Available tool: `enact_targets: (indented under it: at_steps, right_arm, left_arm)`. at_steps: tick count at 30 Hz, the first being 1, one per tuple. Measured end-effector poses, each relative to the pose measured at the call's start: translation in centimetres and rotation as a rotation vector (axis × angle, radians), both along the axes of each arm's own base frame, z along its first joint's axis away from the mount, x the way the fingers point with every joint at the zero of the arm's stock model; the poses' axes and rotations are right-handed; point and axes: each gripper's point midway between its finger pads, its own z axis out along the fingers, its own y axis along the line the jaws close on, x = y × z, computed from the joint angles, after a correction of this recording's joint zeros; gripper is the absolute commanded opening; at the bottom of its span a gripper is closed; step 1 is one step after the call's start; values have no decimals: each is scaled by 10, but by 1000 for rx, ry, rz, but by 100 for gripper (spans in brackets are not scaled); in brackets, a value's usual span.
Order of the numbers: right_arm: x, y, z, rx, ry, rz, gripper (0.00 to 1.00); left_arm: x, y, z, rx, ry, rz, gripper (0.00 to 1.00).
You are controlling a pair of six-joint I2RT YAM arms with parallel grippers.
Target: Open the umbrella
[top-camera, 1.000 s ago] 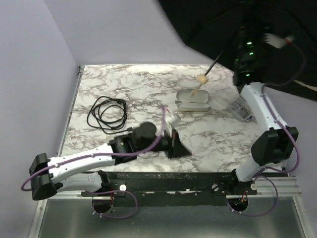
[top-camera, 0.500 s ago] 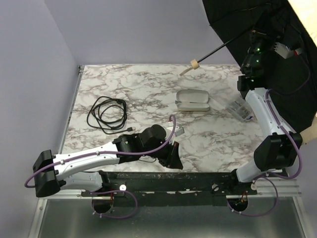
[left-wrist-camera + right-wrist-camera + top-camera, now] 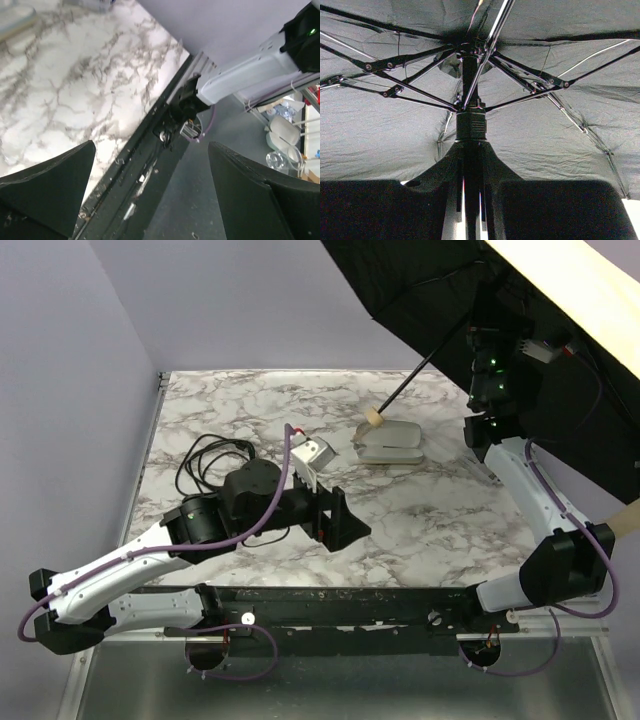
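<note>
Next, my right gripper carries the umbrella's stem back and to the left in the top view and brings the umbrella's handle end to my left gripper.
The umbrella is spread open at the top right of the top view, black underside facing me and tan outer fabric above. Its thin black shaft slants down to a tan handle hanging just above the pale case. My right gripper is raised under the canopy. In the right wrist view the right gripper is shut on the shaft just below the black runner, with ribs fanning out over the canopy. My left gripper hovers over the table's front middle. The left gripper is open and holds nothing.
A pale oval case lies on the marble table under the umbrella handle. A coiled black cable lies at the left. The left wrist view looks over the table's front edge, the black rail and the right arm's base.
The left gripper has opened wide and the left arm has lifted and turned. The umbrella has swung with the right arm, its handle dropping toward the case and the canopy reaching further left.
</note>
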Motion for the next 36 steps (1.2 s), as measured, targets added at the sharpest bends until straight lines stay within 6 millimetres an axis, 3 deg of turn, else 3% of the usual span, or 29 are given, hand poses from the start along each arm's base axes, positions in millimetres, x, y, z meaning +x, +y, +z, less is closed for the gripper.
enact_targets:
  at_steps: [3,10,14,19,22,26,32,36]
  right_arm:
    - [-14,25,3,-17,-17,74,1]
    - [-49,83,3,-64,-39,225,1]
    - [-69,112,4,-87,-56,309,1]
    - [-87,136,4,-104,-66,389,1]
    - [-95,146,3,-108,-71,428,1]
    - [-102,156,4,-104,-77,475,1]
    - [-105,164,3,-108,-80,517,1]
    - [-106,169,0,-136,-76,527,1]
  left_arm:
    - [9,6,21,-42,-68,25,98]
    - [29,2,39,-69,-143,66,98]
    - [45,-3,58,-92,-190,106,99]
    - [66,-6,77,-110,-241,170,97]
    - [78,-10,73,-101,-242,192,93]
    - [87,-22,52,-77,-220,187,71]
    - [90,-41,4,-18,-148,151,14]
    - [86,-45,-4,-52,-128,133,0]
